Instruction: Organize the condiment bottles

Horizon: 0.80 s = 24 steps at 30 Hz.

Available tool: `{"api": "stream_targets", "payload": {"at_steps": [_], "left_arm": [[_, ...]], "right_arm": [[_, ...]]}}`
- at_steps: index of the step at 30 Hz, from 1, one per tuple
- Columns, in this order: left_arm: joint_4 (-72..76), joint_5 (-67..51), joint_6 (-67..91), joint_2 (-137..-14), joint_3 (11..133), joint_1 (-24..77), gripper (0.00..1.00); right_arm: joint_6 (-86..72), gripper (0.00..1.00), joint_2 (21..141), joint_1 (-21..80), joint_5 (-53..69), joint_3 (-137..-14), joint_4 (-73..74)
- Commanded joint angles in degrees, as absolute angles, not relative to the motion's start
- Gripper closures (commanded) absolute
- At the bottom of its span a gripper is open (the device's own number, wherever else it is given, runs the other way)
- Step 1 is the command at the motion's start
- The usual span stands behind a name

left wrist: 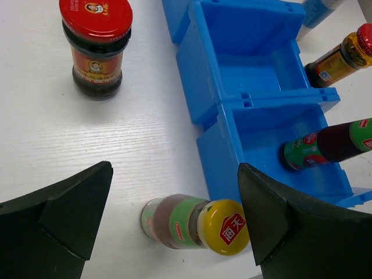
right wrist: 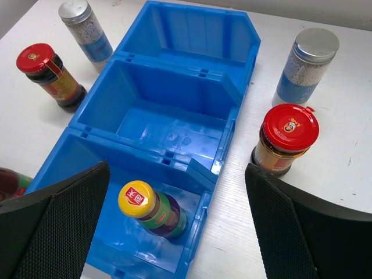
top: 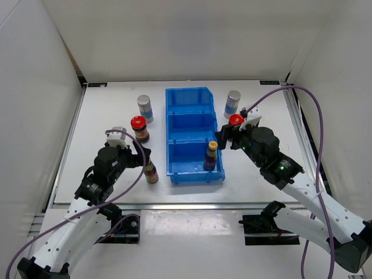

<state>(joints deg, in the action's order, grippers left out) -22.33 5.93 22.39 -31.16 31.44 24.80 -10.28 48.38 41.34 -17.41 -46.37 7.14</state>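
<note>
My left gripper moves down and to the right in the top view around the slim bottle's upper body (top: 150,167) next, since its yellow cap sits nearer one finger.
One slim dark bottle with a yellow cap (top: 211,156) stands in the near compartment of the blue bin (top: 180,119). In the right wrist view this bottle (right wrist: 154,209) is below my open right gripper (right wrist: 177,168), nearer its left finger. The other slim bottle (top: 151,170) stands on the table left of the bin. My open left gripper (left wrist: 174,171) is above it (left wrist: 192,224) without touching. Two red-lidded jars (top: 139,128) (top: 235,121) and two silver-capped shakers (top: 144,108) (top: 233,103) stand on either side of the bin. My right gripper (top: 224,138) hovers beside the right jar (right wrist: 286,139).
The bin's middle compartment (right wrist: 163,110) and far compartment (right wrist: 192,35) hold nothing. White walls enclose the table on the left, the right and the back. The right arm's purple cable (top: 317,116) loops over the table's right edge.
</note>
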Motion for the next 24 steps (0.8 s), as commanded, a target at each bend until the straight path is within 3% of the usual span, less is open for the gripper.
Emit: {"api": "stream_targets", "payload": {"at_steps": [1,10,24], "left_arm": [[-18.7,6.4,22.0,-31.2,31.0,25.7,0.01],[-16.2,-4.2,18.3,-39.5,34.1,27.5,0.01],[-14.6,13.7,22.0,-39.9,27.7,37.3,0.01]], "right_arm": [[-11.0,0.0,48.5,41.4,-17.3,-46.3,4.7],[-11.5,0.0,49.6,41.4,-17.3,-46.3,4.7],[-11.5,0.0,49.6,41.4,-18.5,-46.3,4.7]]}}
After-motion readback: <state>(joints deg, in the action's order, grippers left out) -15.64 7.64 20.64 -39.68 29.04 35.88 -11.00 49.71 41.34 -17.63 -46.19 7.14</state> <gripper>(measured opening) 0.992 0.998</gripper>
